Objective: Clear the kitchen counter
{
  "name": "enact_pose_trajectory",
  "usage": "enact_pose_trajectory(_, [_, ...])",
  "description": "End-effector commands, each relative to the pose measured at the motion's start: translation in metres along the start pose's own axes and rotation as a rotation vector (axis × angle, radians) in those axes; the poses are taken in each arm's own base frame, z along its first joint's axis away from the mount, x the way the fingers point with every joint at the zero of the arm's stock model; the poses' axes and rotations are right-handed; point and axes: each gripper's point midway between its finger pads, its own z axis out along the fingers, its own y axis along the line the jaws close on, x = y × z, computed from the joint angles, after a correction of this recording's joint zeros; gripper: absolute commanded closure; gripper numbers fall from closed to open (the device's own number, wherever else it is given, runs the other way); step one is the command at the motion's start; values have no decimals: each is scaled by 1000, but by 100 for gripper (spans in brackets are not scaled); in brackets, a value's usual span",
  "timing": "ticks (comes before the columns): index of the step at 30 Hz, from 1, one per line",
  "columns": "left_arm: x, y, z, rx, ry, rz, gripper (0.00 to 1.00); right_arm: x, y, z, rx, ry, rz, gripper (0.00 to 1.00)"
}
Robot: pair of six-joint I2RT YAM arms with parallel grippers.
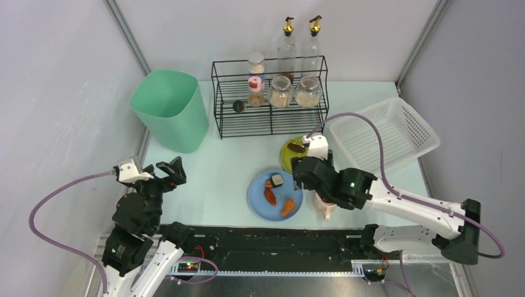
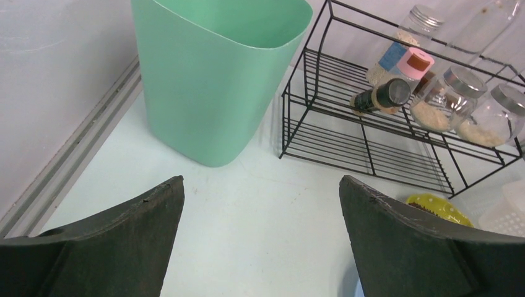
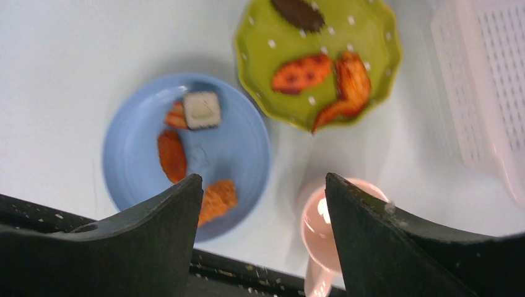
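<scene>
I should next bring my right gripper down astride the pink cup's rim facing the blue plate, where the gap leaves room for one finger, because that edge of the cup is below my gripper.
The kitchen counter (image 1: 216,164) is a pale mint-white tabletop. On it lie a blue plate (image 1: 260,197) (image 3: 130,145) with several food pieces and a green dotted plate (image 1: 288,154) (image 3: 371,37) with more food. A pink cup (image 1: 326,208) (image 3: 319,226) stands by the near edge. My right gripper (image 1: 299,174) (image 3: 263,185) hovers open above the gap between the blue plate and the cup, holding nothing. My left gripper (image 1: 172,175) (image 2: 262,185) is open over bare counter at the left, empty.
A green bin (image 1: 168,110) (image 2: 216,74) stands at the back left. The black wire rack (image 1: 270,117) (image 2: 371,139) holds jars and a small bottle; two oil bottles (image 1: 300,43) stand at the back of it. A white slatted basket (image 1: 384,136) (image 3: 489,80) sits at the right.
</scene>
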Motion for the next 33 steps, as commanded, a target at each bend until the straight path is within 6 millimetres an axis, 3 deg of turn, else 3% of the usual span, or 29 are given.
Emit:
enact_pose_trajectory(1, [2,-10,5,39,19,13,2,36,-32,-18,76,83,127,24])
enact_pose_trajectory(6, [2,-11,4,47,18,11,2,72,-44,-17,105,164,179,25])
enact_pose_trajectory(15, [1,-13,3,59,16,8,2,108,-62,0,173,263,222,31])
enact_pose_trajectory(25, [4,-15,5,63,30,16,2,119,-44,19,107,302,204,38])
enact_pose_trajectory(33, [5,-15,7,56,36,23,2,126,-43,33,139,320,154,42])
